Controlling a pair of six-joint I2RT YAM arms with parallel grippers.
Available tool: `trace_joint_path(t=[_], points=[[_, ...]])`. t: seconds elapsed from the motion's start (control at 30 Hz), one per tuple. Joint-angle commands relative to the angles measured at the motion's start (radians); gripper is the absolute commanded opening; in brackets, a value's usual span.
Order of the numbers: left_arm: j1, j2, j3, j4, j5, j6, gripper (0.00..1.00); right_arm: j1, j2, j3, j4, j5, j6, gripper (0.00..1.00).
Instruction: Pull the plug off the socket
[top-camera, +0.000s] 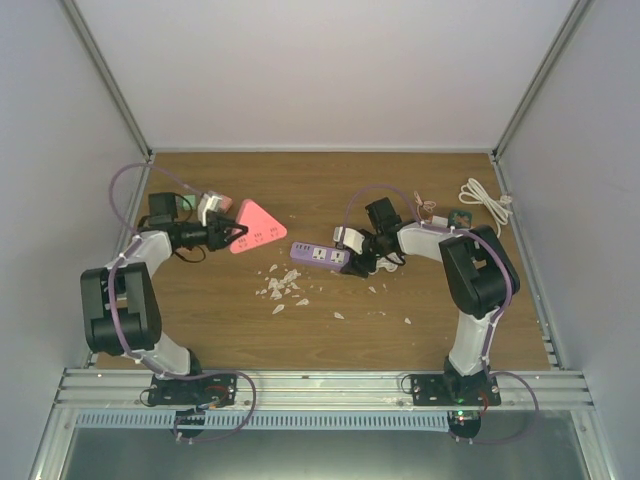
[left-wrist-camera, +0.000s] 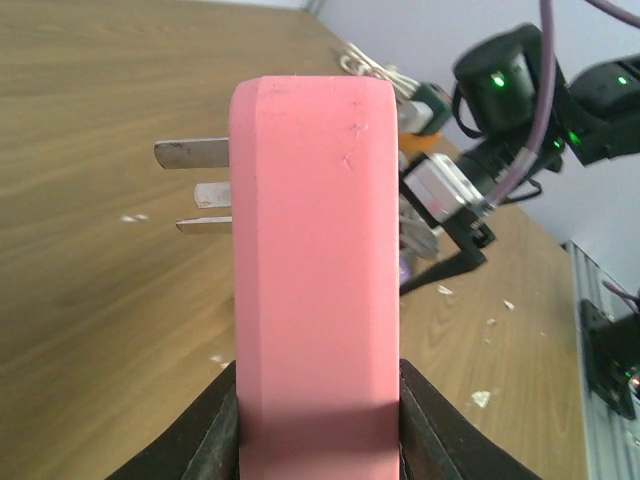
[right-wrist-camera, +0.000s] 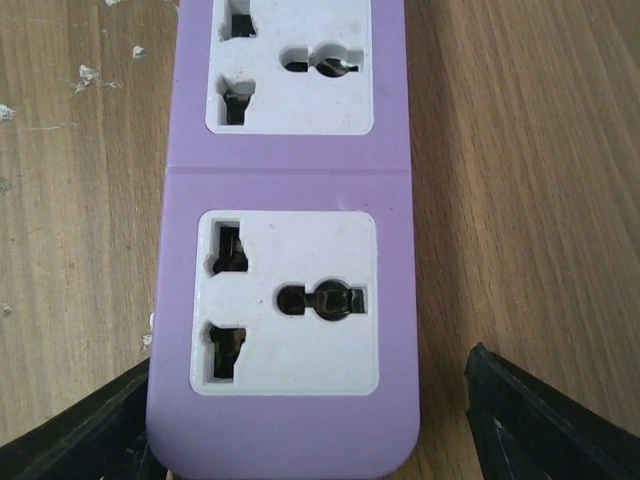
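The left gripper will next move outward and then down to put the pink triangular plug (top-camera: 255, 228) on the empty table beyond the crumbs, because the plug's pins are already free.
My left gripper (top-camera: 228, 236) (left-wrist-camera: 318, 420) is shut on a pink triangular plug (top-camera: 255, 228) (left-wrist-camera: 315, 240) and holds it off the table at the left. The plug's three metal prongs (left-wrist-camera: 195, 152) are bare and stick into nothing. The orange socket block shows only as a small piece behind the plug (left-wrist-camera: 416, 143), at the far right of the table (top-camera: 438, 214). My right gripper (top-camera: 352, 258) (right-wrist-camera: 300, 445) is open around the end of a purple power strip (top-camera: 320, 255) (right-wrist-camera: 290, 230). Its left finger is against the strip's side and its right finger (right-wrist-camera: 530, 420) stands apart. The strip's outlets are unoccupied.
White crumbs (top-camera: 285, 285) are scattered on the wooden table in front of the strip. A coiled white cord (top-camera: 485, 200) and a small green part (top-camera: 460, 218) lie at the back right. Enclosure walls stand on three sides.
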Motion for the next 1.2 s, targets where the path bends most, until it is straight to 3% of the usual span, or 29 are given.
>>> trace_joint_path(t=[0.0,0.17,0.47,0.73,1.17], points=[[0.069,0.057,0.110,-0.132,0.035,0.101,0.08,-0.006,-0.011,0.004,-0.040,0.029,-0.003,0.80],[0.080,0.168,0.271,-0.178,0.045,0.065,0.10,-0.008,-0.040,0.005,-0.032,0.023,0.012,0.87],[0.061,0.335,0.443,-0.025,-0.029,-0.161,0.10,-0.006,-0.070,-0.001,-0.020,0.023,0.019,0.94],[0.007,0.453,0.492,0.032,-0.084,-0.199,0.10,-0.007,-0.087,-0.004,-0.011,0.018,0.027,0.97],[-0.004,0.593,0.532,0.094,-0.106,-0.277,0.15,-0.007,-0.073,0.002,-0.018,0.036,0.018,0.91]])
